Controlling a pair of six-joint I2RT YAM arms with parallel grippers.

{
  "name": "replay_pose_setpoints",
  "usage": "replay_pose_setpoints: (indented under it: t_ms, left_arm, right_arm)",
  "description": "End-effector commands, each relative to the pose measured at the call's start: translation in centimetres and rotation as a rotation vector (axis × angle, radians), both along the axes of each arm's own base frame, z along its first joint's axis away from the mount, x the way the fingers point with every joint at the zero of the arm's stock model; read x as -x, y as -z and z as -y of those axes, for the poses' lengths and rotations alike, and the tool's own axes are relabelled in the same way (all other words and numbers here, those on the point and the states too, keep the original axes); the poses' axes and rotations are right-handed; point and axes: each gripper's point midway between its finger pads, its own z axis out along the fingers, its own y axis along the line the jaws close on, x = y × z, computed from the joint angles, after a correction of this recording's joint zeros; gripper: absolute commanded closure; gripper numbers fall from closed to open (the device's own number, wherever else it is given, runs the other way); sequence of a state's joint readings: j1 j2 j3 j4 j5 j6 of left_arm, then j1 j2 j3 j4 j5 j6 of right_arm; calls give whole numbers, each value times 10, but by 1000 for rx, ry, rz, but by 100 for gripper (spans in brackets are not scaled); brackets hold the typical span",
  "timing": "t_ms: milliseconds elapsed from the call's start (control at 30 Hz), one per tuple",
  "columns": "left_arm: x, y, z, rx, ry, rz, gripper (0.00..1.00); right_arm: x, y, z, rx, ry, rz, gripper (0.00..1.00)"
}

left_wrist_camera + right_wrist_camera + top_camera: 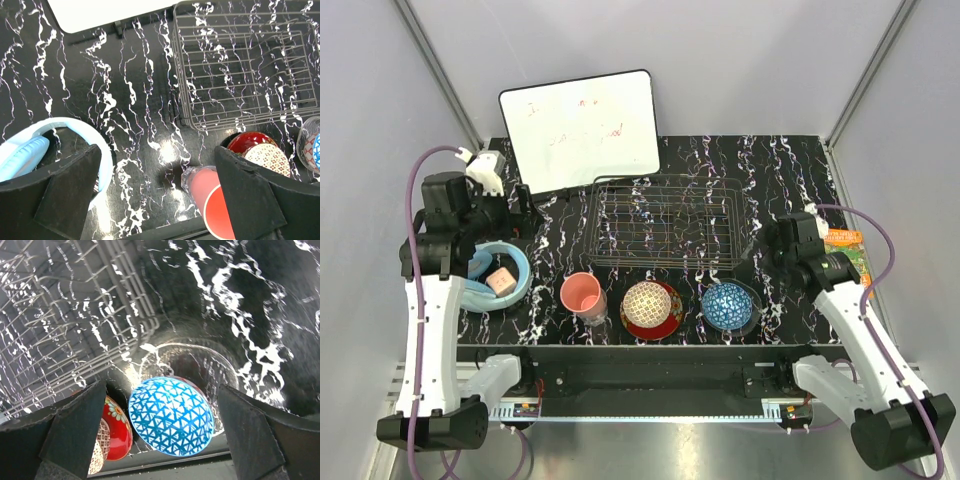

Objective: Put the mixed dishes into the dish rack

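Next, my right gripper goes down and back onto the blue patterned bowl's rim [750, 309] farthest from the plate [667, 325], since the bowl is below, nearer my base.
The dark wire dish rack [665, 225] stands mid-table and looks empty. In front of it are a pink cup [583, 296], a cream-gold bowl [648, 305] on a red floral plate [667, 325], and a blue patterned bowl [728, 305] inside a clear glass bowl [753, 310]. I cannot make out the stemmed glass. My left gripper [525, 215] is open and empty, hovering left of the rack; its view shows the cup [210, 192] and the rack [245, 65]. My right gripper [760, 255] is open and empty above the blue bowl [170, 415] and glass bowl [225, 370].
A light-blue open ring with a pink cube inside it sits at the left under my left arm. A whiteboard [582, 130] leans behind the rack. An orange packet [845, 240] lies at the table's right edge. Grey walls enclose the table.
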State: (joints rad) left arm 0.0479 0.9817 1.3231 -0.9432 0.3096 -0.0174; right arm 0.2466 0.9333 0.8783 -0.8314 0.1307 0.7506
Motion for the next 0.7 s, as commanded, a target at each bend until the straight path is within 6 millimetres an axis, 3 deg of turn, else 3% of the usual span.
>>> replay_pose_setpoints:
  t_ms: [0, 433, 667]
  left_arm:
    - [-6, 3, -5, -19, -13, 6, 1]
    - [-13, 9, -8, -27, -24, -10, 1]
    - [-13, 7, -9, -33, -33, -4, 1]
  right_arm:
    - [14, 1, 13, -13, 113, 14, 0]
    - [59, 43, -19, -202, 14, -89, 15]
    - [69, 66, -19, -223, 28, -107, 23]
